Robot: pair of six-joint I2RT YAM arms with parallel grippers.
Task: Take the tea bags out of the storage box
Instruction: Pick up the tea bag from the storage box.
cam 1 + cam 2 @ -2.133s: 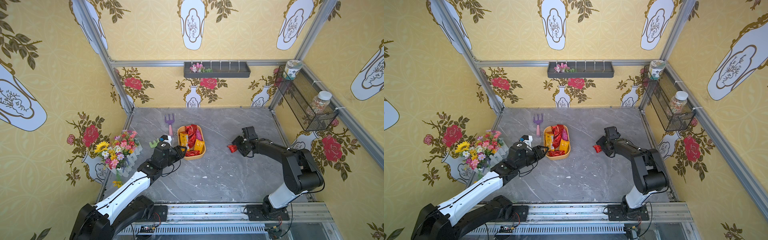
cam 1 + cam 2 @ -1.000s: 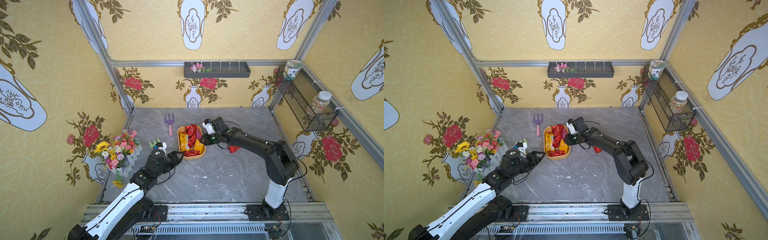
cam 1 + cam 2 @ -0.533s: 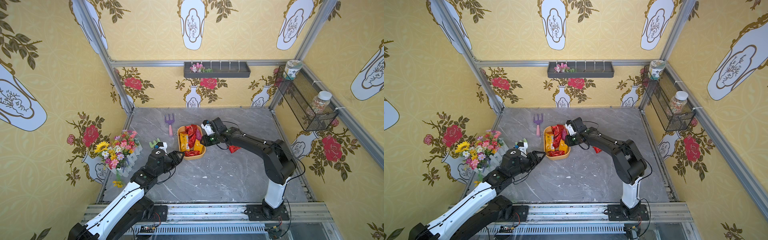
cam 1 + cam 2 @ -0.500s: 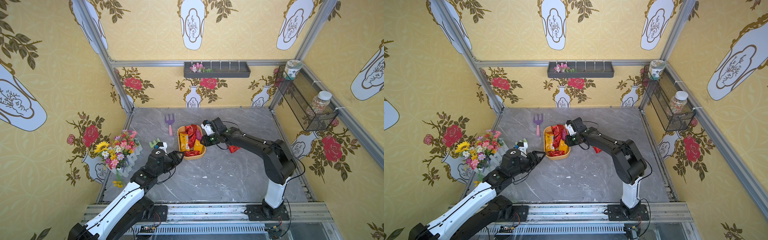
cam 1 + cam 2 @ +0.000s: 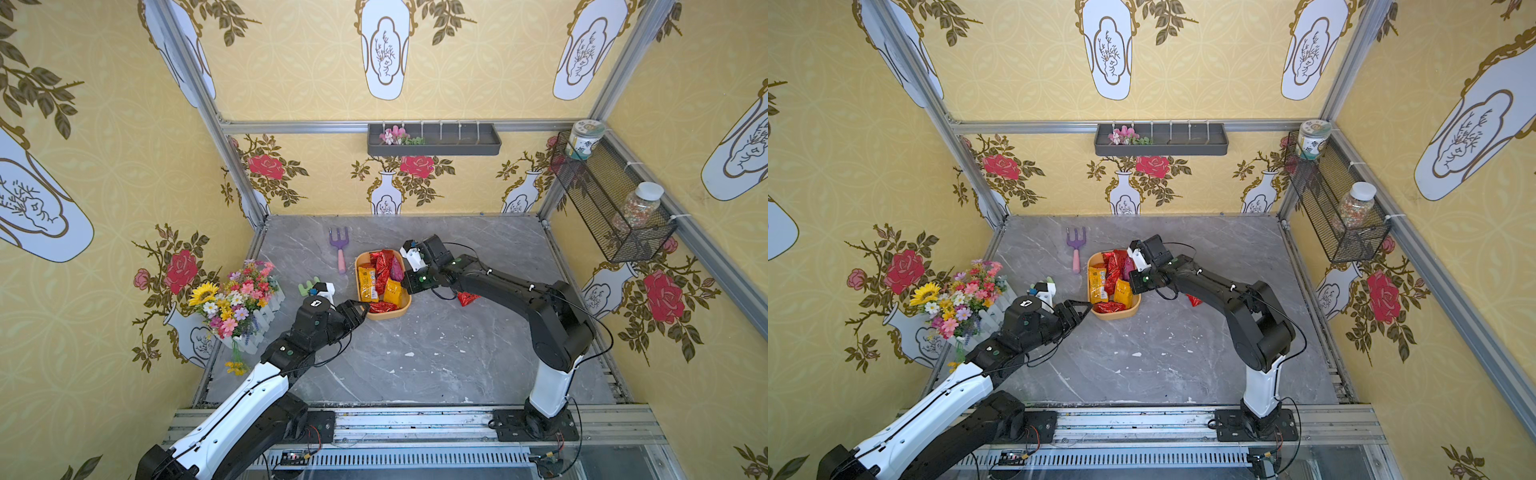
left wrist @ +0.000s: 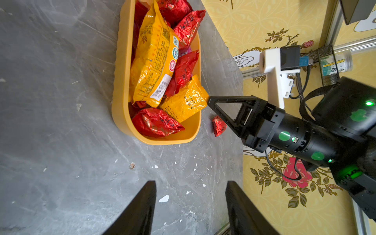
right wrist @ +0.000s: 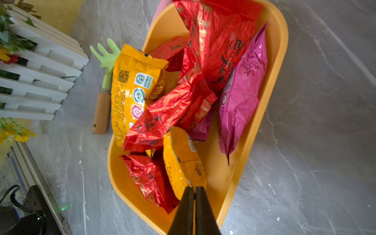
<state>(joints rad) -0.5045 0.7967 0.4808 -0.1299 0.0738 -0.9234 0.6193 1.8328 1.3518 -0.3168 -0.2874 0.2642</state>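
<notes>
My right gripper goes up over the box's rim next, then down to the tabletop beside the red tea bag, to release its bag where one already lies.
The yellow-orange storage box lies left of the table's middle and holds several tea bags: red ones, a long orange-yellow one and a magenta one. My right gripper reaches in over the box's right rim and is shut on the corner of a small orange-yellow tea bag. One red tea bag lies on the table right of the box, under the right arm. My left gripper hovers open and empty at the box's near left corner.
A purple toy fork lies behind the box and a green toy rake to its left. A flower planter with a white fence stands against the left wall. A dark wall trough and a wire mesh basket hang above.
The right arm left the red tea bag on the table, swung left to the box, and its jaws closed on the small orange-yellow tea bag. The left arm drew back a little.
</notes>
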